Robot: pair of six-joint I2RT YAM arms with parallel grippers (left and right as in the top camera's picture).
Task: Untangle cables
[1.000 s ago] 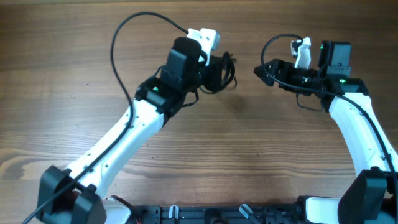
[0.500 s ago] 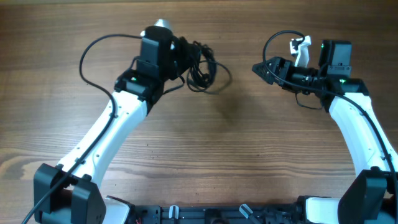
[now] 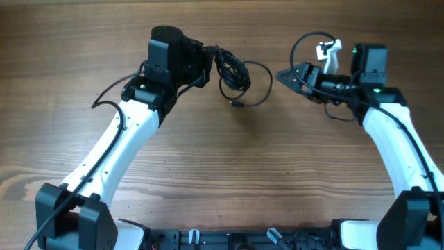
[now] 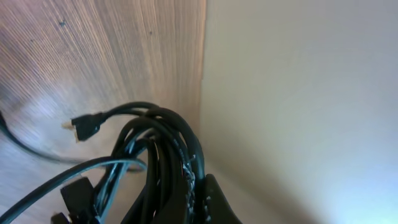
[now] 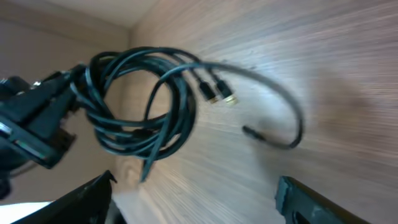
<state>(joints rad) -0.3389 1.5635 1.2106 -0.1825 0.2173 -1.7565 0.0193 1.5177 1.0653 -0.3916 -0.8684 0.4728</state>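
Observation:
My left gripper swings the coil (image 5: 142, 102) back with a turn toward the open right gripper next and releases it. That one faces it with empty fingers.
A bundle of thin black cables (image 3: 234, 75) hangs in loose loops over the middle of the table, with one end (image 3: 236, 104) trailing down onto the wood. My left gripper (image 3: 206, 64) is shut on the bundle and holds it up; in the left wrist view the cords (image 4: 163, 162) pass between the jaws (image 4: 200, 202). My right gripper (image 3: 286, 78) is open and empty, to the right of the bundle, pointing at it. The right wrist view shows the coil (image 5: 142, 102), two plug tips (image 5: 217, 91) and the trailing end (image 5: 249, 131).
The wooden table (image 3: 243, 173) runs on well behind the bundle. Each arm's own thick black wire loops beside it (image 3: 309, 42). The arm bases (image 3: 229, 239) stand at the near edge.
My left arm has swung left and back with the bundle. The loops have spread out and one end has dropped free onto the table. The right arm has barely moved.

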